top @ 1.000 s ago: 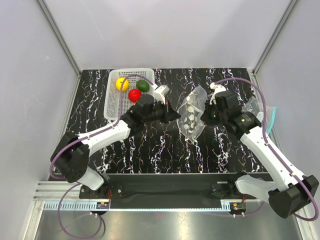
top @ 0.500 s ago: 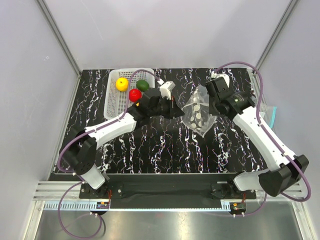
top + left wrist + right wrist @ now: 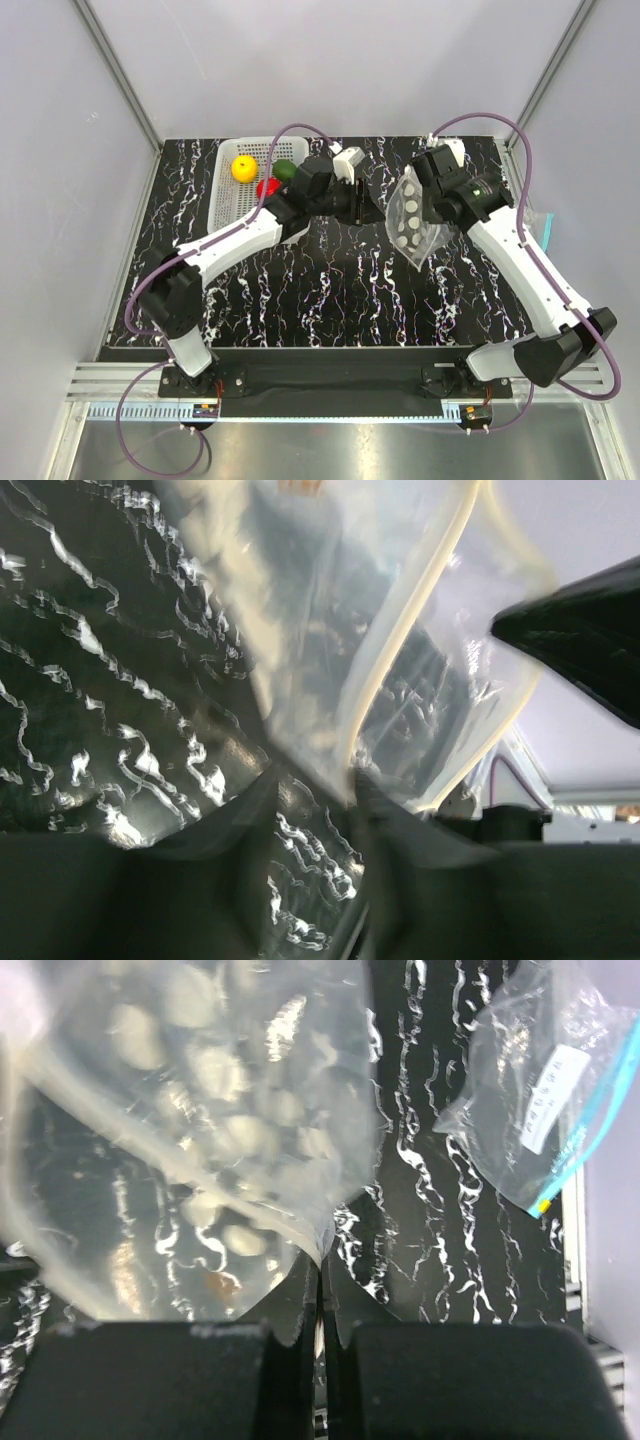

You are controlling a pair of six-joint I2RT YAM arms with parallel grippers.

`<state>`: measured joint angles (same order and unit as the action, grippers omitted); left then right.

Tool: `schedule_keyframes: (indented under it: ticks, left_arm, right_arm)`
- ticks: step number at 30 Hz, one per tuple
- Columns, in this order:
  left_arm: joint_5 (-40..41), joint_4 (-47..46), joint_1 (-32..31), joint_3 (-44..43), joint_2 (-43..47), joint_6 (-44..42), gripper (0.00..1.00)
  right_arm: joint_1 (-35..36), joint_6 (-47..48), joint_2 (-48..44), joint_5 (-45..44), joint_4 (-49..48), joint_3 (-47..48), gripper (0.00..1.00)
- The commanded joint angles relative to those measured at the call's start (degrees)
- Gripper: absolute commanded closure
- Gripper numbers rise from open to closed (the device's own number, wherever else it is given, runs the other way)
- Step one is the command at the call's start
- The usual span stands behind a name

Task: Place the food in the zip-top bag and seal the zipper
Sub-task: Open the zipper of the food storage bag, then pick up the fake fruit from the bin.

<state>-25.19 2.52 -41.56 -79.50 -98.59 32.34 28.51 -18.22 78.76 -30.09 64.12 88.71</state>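
Observation:
My left gripper will swing over the white basket (image 3: 228, 205), then tip downward and lower beside the red fruit. My right gripper is already holding the bag.
The zip-top bag (image 3: 409, 215), clear with white dots, hangs above the table between the two arms. My right gripper (image 3: 426, 203) is shut on one edge of it, and its jaws pinch the plastic (image 3: 320, 1252). The pale zipper (image 3: 392, 655) runs across the left wrist view. My left gripper (image 3: 364, 202) is just left of the bag with its fingers (image 3: 385, 825) apart; the bag's edge sits at one fingertip and bare table shows between them. The food lies in a white basket (image 3: 228, 205): a yellow fruit (image 3: 243, 168), a red fruit (image 3: 266, 187) partly behind the left arm, and a green fruit (image 3: 287, 170).
Another clear bag with a teal-blue strip (image 3: 545, 1090) lies flat at the table's right edge (image 3: 538, 222). Grey walls close in the table at the back and on both sides.
My left gripper has opened at the bag's edge. Both grippers and the bag have shifted right and toward the back, and the bag now hangs from the right gripper.

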Motion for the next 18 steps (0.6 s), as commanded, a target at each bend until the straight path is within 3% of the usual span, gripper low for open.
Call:
schedule_keyframes:
  ticks: [1, 2, 8, 11, 14, 18]
  left_arm:
    - [-2.1, 4.3, 0.3, -4.9, 1.7, -2.4, 0.48]
    - [-2.1, 5.6, 0.5, -5.6, 2.7, -3.0, 0.36]
    - [-0.2, 11.1, 5.5, -3.4, 11.5, -6.1, 0.11]
    - [0.3, 17.3, 11.9, -2.5, 13.4, -6.8, 0.04]
    - [6.6, 22.7, 18.0, -1.1, 15.2, -11.8, 0.01]
    - [17.7, 29.9, 20.4, -2.7, 12.8, -16.0, 0.01]
  right_arm:
    - [0.2, 1.1, 1.6, 4.0, 0.7, 6.5, 1.00]
    - [0.2, 1.1, 2.2, 4.1, 2.4, 7.3, 1.00]
    - [0.2, 0.9, 4.6, 6.3, 2.5, 8.2, 1.00]
    - [0.2, 1.2, 4.7, 7.2, 1.5, 7.4, 1.00]
    - [0.2, 1.6, 4.2, 8.1, 0.5, 6.2, 1.00]
    - [0.2, 2.0, 3.5, 8.6, 0.0, 5.2, 1.00]
